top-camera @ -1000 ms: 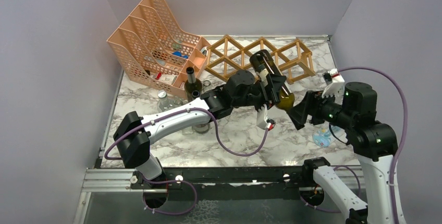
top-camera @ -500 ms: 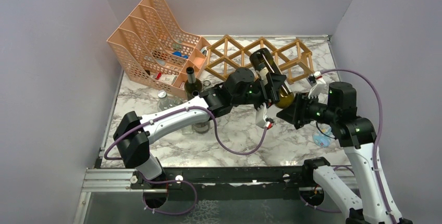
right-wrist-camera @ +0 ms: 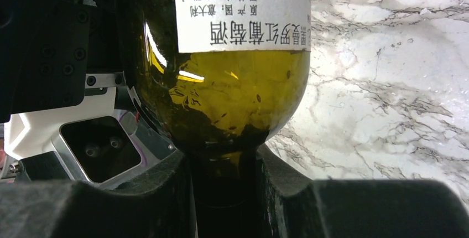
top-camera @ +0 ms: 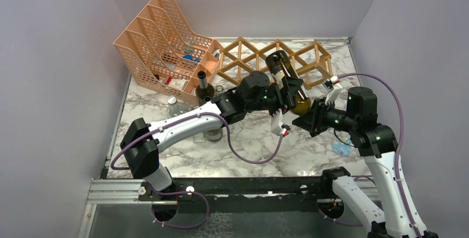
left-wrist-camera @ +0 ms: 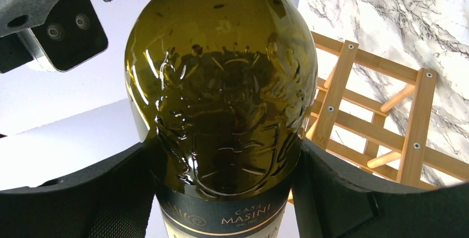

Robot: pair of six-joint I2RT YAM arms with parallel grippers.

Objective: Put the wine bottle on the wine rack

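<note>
The right gripper moves down and pushes outward next until the bottle's body enters the rack's middle opening (top-camera: 277, 48). It then releases the bottle's neck, because the bottle's base faces the rack.
The dark green wine bottle (top-camera: 283, 77) hangs tilted in the air in front of the wooden wine rack (top-camera: 243, 61), its base toward the rack and its neck toward the right arm. My left gripper (top-camera: 288, 89) is shut on its body, a black pad on each side of the labelled glass (left-wrist-camera: 221, 99). My right gripper (top-camera: 307, 117) is shut on the neck just below the shoulder (right-wrist-camera: 221, 94); the neck (right-wrist-camera: 224, 193) fills the gap between its pads. Part of the rack (left-wrist-camera: 376, 116) shows beside the bottle in the left wrist view.
A peach perforated file organizer (top-camera: 160, 44) stands at the back left, touching the rack. Another dark bottle (top-camera: 204, 86) stands upright in front of it, with a glass jar (top-camera: 174, 105) nearby. A small blue object (top-camera: 341, 146) lies under the right arm.
My right gripper has moved left up to the bottle's neck and closed on it. The left gripper has held the bottle still.
</note>
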